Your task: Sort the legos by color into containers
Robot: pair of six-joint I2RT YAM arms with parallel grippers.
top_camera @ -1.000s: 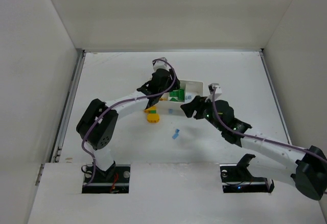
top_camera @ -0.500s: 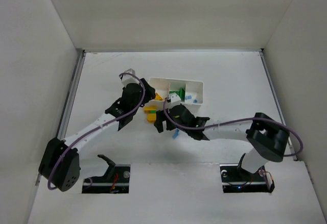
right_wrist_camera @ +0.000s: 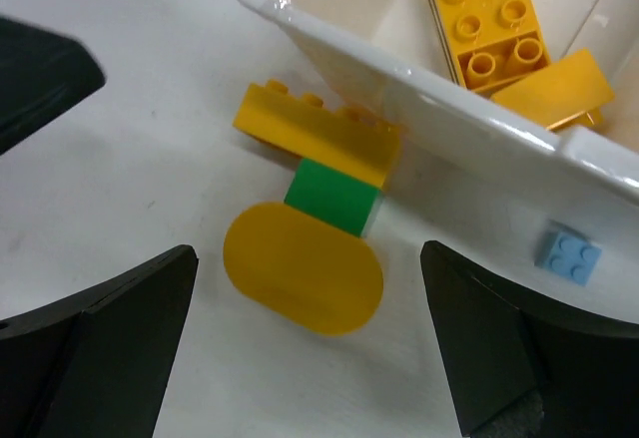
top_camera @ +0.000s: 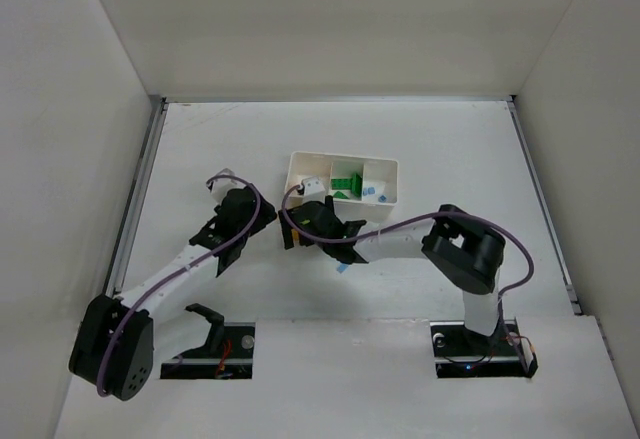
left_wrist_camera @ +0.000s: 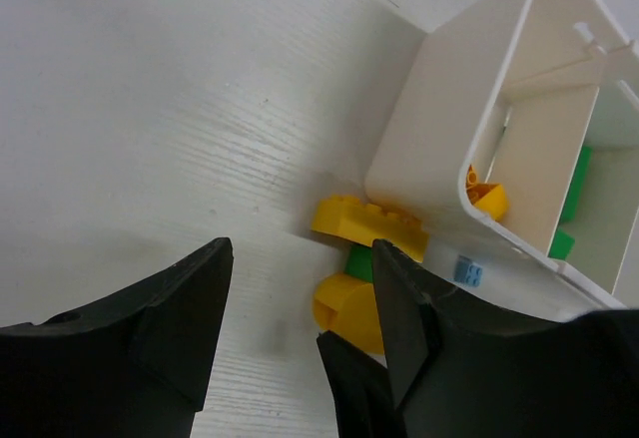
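The rounded piece (right_wrist_camera: 303, 268) is below my right gripper and already between the open fingers. My right gripper should move down a little next and close across both ends.
A stuck-together lego cluster lies on the table against the tray's outer left corner: a yellow studded brick (right_wrist_camera: 319, 134), a green brick (right_wrist_camera: 331, 197) and a rounded yellow piece (right_wrist_camera: 303, 268). It also shows in the left wrist view (left_wrist_camera: 367, 223). My right gripper (right_wrist_camera: 305, 348) is open, its fingers astride the rounded piece without touching it. My left gripper (left_wrist_camera: 300, 308) is open and empty just left of the cluster. A tiny light blue brick (right_wrist_camera: 569, 255) lies beside the tray wall. The white tray (top_camera: 340, 157) holds yellow bricks (right_wrist_camera: 484, 19) left, green ones (top_camera: 345, 181) in the middle, blue ones (top_camera: 375, 191) right.
In the top view my right gripper (top_camera: 292, 229) covers the cluster and my left gripper (top_camera: 262, 211) faces it from the left. Another light blue brick (top_camera: 343, 267) lies on the table below the right arm. White walls enclose the table.
My left arm has drawn back left from over the tray. My right arm has swung left across the table and now hovers over the yellow and green cluster.
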